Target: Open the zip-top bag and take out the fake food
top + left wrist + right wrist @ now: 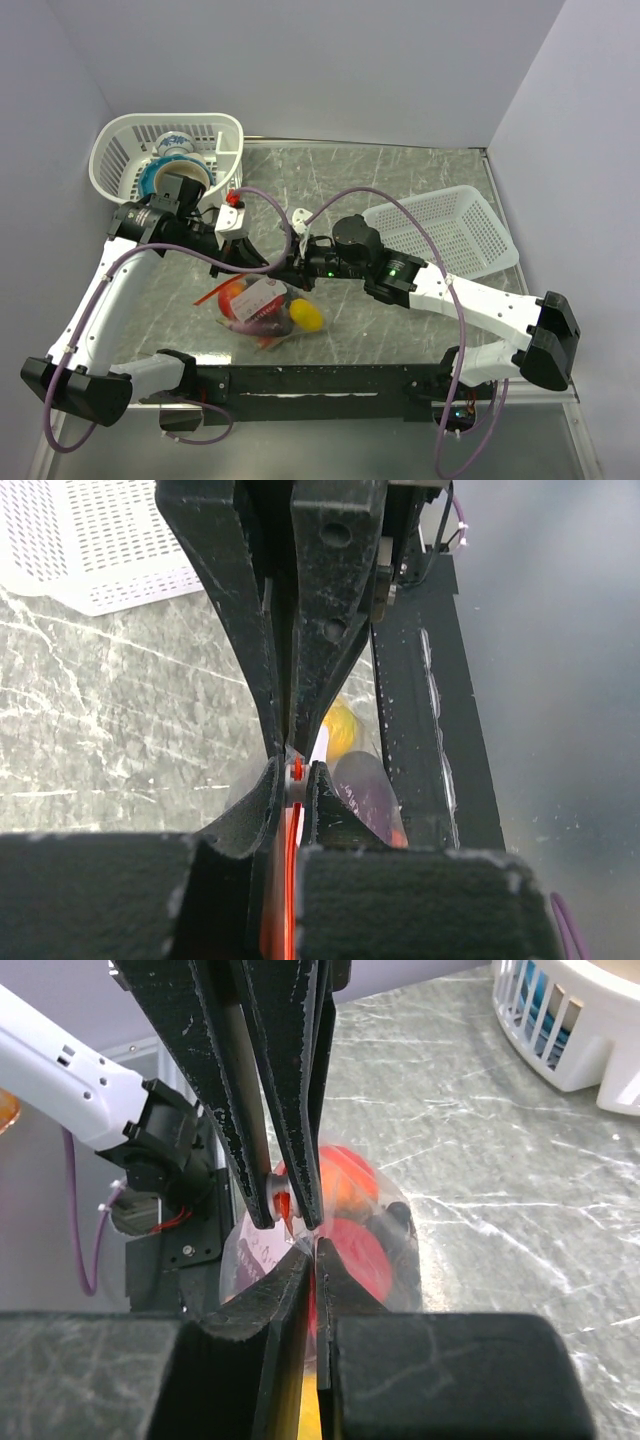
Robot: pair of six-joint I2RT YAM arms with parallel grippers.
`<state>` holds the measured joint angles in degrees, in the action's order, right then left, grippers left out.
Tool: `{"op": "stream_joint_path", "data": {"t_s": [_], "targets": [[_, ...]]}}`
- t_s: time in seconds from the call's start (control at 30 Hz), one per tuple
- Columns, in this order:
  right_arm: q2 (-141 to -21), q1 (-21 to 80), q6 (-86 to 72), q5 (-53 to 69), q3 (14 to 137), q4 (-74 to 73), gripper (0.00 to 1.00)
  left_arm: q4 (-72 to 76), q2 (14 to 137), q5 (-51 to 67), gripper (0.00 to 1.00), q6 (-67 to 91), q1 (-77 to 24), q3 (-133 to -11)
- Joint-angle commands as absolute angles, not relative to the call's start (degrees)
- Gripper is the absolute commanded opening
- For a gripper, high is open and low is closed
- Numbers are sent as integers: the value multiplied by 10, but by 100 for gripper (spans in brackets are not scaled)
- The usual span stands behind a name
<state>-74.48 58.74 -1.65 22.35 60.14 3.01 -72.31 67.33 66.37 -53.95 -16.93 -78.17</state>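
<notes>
My left gripper next needs to pull the slider left in the top view, toward the zip's loose end, and release it to unzip the bag (262,303).
The zip-top bag (262,303) hangs low over the table's near middle, held up by both grippers. Through the clear plastic show the fake food: a red tomato (358,1252), an orange piece (345,1175), a yellow piece (308,316) and a dark purple eggplant (368,788). My left gripper (296,770) is shut on the bag's orange-red zip strip (283,880), at its small white slider. My right gripper (314,1248) is shut on the bag's plastic at the mouth, tip to tip with the left fingers (245,1110). In the top view the two grippers meet above the bag, the left gripper (254,262) beside the right gripper (291,268).
A white basket (118,140) holding blue-and-white bowls stands at the back left, close behind the left arm. A second white basket (462,215) stands at the right, beside the right arm. The black rail (330,380) runs along the near edge. Purple cables loop over both arms.
</notes>
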Motion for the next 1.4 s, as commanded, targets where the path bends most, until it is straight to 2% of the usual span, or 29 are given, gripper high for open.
{"op": "stream_joint_path", "data": {"t_s": [0.0,0.13,0.23,0.27,0.3,0.5,0.63,0.7,0.73,0.83,1.0,1.37], "targets": [[-732,591,-7,214,642,57,13,-748,664,660,1,-554,-171,-813],[-742,592,-14,232,644,61,14,-749,664,660,1,-553,-171,-818],[-750,592,-16,244,647,62,21,-744,659,659,1,-548,-171,-817],[-754,592,-17,246,649,62,28,-744,659,661,1,-548,-171,-817],[-757,592,-16,248,650,62,32,-744,660,662,1,-549,-171,-817],[-776,591,-7,261,666,57,36,-758,662,667,1,-556,-171,-825],[-779,592,-4,261,664,58,28,-760,657,663,1,-557,-171,-826],[-780,592,-5,264,663,59,17,-759,657,663,1,-555,-171,-827],[-782,592,-6,265,665,57,9,-758,655,665,1,-555,-171,-828],[-783,592,-6,266,670,54,0,-756,657,669,2,-552,-171,-829],[-754,591,-5,215,670,39,0,-754,653,663,2,-550,-171,-823],[-627,569,10,129,587,63,0,-719,642,623,2,-541,-171,-788]]}}
